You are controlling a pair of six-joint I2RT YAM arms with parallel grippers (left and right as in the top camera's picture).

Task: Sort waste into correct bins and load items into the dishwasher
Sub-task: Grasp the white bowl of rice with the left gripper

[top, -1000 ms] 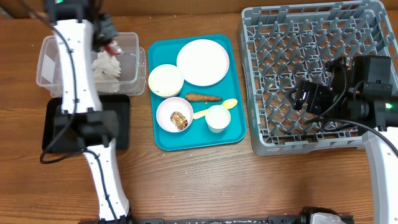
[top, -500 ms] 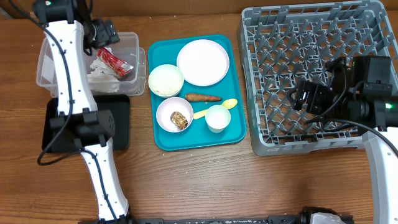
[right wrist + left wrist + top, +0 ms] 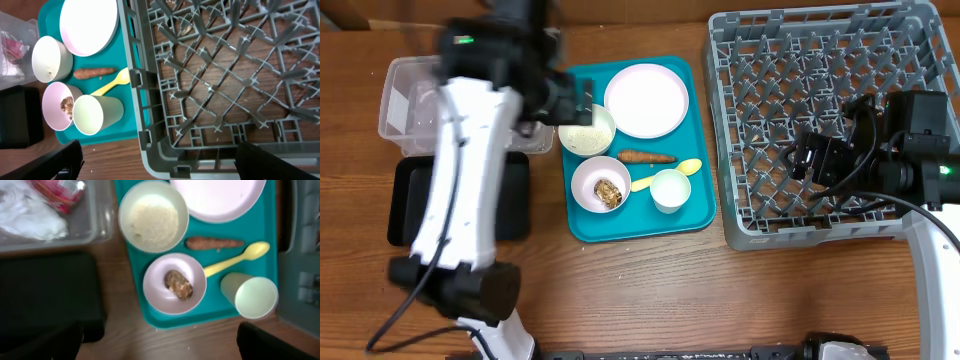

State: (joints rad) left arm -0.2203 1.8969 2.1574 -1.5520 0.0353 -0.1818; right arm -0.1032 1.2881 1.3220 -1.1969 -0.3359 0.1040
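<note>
The white bowl's carrot-side rim (image 3: 613, 138) (image 3: 185, 232) is clear of the rice. I should next move my left gripper down and to the right in the overhead view onto it.
My left gripper (image 3: 160, 347) hangs open and empty above the teal tray's near-left edge; from overhead it (image 3: 576, 100) is blurred beside the rice bowl (image 3: 587, 130). Crumpled paper (image 3: 30, 220) and the red wrapper (image 3: 57, 192) lie in the clear tub (image 3: 95, 227). The black tray (image 3: 45, 290) sits in front of the tub. On the teal tray are the plate (image 3: 646, 99), a bowl (image 3: 601, 184) holding the brown lump (image 3: 178, 284), the carrot (image 3: 645, 156), the yellow spoon (image 3: 665, 176) and the cup (image 3: 671, 189). My right gripper (image 3: 160, 165) is open over the dish rack (image 3: 820, 60).
The teal tray (image 3: 700, 215) lies between the bins and the rack. My left arm (image 3: 460, 200) crosses above the black tray and part of the tub, hiding them from overhead. Bare wooden table runs along the front.
My left gripper opened and dropped the red wrapper into the clear tub, then swung right to the teal tray. The right arm has not moved.
</note>
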